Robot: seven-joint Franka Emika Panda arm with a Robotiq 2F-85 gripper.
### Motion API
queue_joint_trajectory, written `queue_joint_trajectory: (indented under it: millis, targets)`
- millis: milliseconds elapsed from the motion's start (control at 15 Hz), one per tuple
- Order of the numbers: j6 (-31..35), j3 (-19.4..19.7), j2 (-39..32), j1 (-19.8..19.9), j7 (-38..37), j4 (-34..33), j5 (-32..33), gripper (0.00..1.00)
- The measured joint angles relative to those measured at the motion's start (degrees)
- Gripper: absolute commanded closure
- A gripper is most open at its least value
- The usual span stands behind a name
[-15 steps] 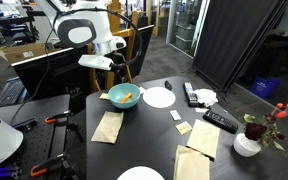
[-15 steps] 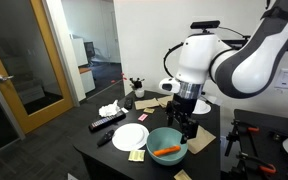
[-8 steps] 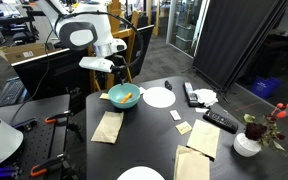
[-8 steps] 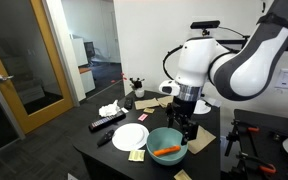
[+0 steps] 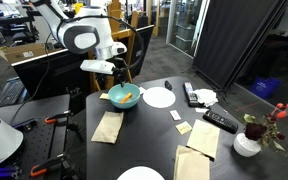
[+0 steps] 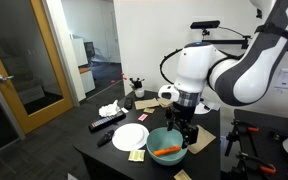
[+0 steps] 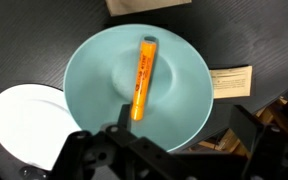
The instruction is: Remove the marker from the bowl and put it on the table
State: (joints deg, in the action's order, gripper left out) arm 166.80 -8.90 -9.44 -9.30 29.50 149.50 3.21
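Observation:
My gripper should move down into the bowl and toward the left in the wrist view, onto the marker's near end, because that end is closest to its fingers.
The orange marker lies in the middle of the light-teal bowl, seen from above in the wrist view. It also shows in both exterior views, inside the bowl on the dark table. My gripper is open and empty. It hangs above the bowl's edge and touches nothing. In the exterior views it hovers beside and above the bowl.
A white plate lies next to the bowl, also seen in the exterior views. Tan napkins, black remotes, a small note and a flower vase are on the table.
The arm has shifted very slightly; the gripper stays above the bowl. The marker has not moved.

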Motion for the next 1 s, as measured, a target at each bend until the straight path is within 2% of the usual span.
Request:
queue_joint_trajectory:
  millis: [467,1000]
  targets:
    - [0.8,1.7,-6.9,0.5,-6.7,-5.2,8.2,0.00]
    - [0.8,2.1,-15.8,0.5,-7.6,-12.3,9.2,0.00]
